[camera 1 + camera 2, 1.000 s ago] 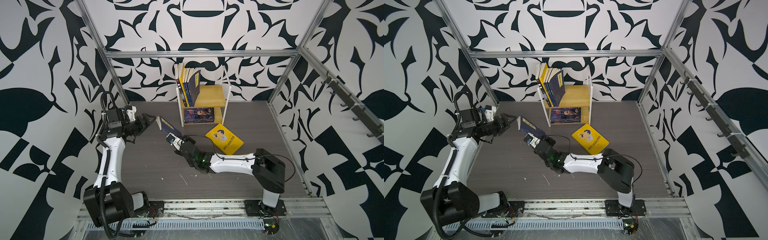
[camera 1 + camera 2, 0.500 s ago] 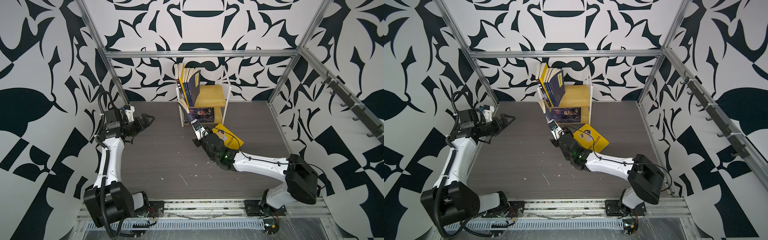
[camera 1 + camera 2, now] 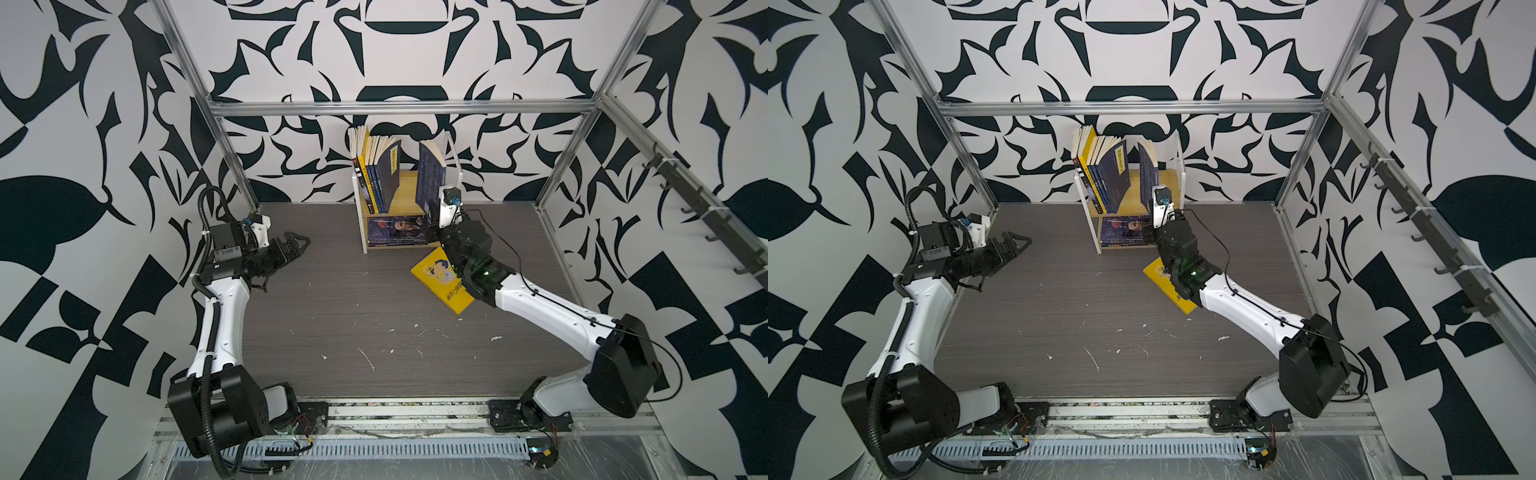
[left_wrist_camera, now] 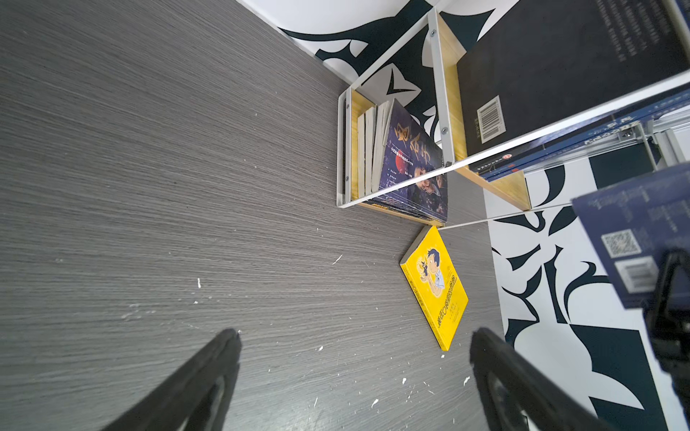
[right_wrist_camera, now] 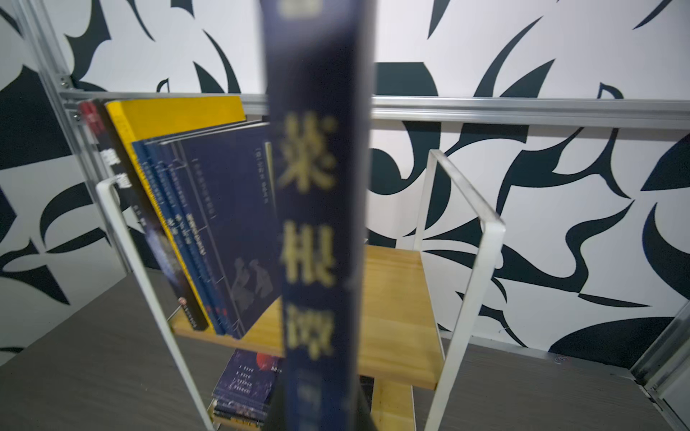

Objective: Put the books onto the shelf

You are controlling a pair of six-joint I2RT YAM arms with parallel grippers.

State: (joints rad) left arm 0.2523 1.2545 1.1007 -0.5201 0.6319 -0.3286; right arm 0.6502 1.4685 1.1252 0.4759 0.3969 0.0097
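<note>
The spot on the board beside the leaning books is still free, so my right gripper will next move outward and toward those books to let go of the navy book (image 3: pixel 430 176) there.
The shelf (image 3: pixel 406 189) (image 3: pixel 1133 185) stands at the back middle of the table. Several books (image 3: pixel 376 174) lean left on its top tier, and more books (image 3: pixel 395 228) lie in the lower tier. My right gripper (image 3: pixel 434 224) (image 5: pixel 319 412) is shut on a navy book (image 3: pixel 430 176) (image 5: pixel 317 194). It holds the book upright at the right part of the top board (image 5: pixel 395 298). A yellow book (image 3: pixel 440 282) (image 4: pixel 435 287) lies flat in front of the shelf, partly under my right arm. My left gripper (image 3: pixel 301 245) (image 4: pixel 354 334) hangs open and empty at the far left.
A metal frame rail (image 3: pixel 399 107) runs behind the shelf, and patterned walls close in three sides. Small white scraps (image 3: pixel 368 359) dot the grey tabletop. The arm bases stand along the front rail (image 3: pixel 407 411).
My right arm carried the navy book from the table's middle left over to the shelf and stood it upright at the top tier. The left gripper opened wider and drew back slightly.
</note>
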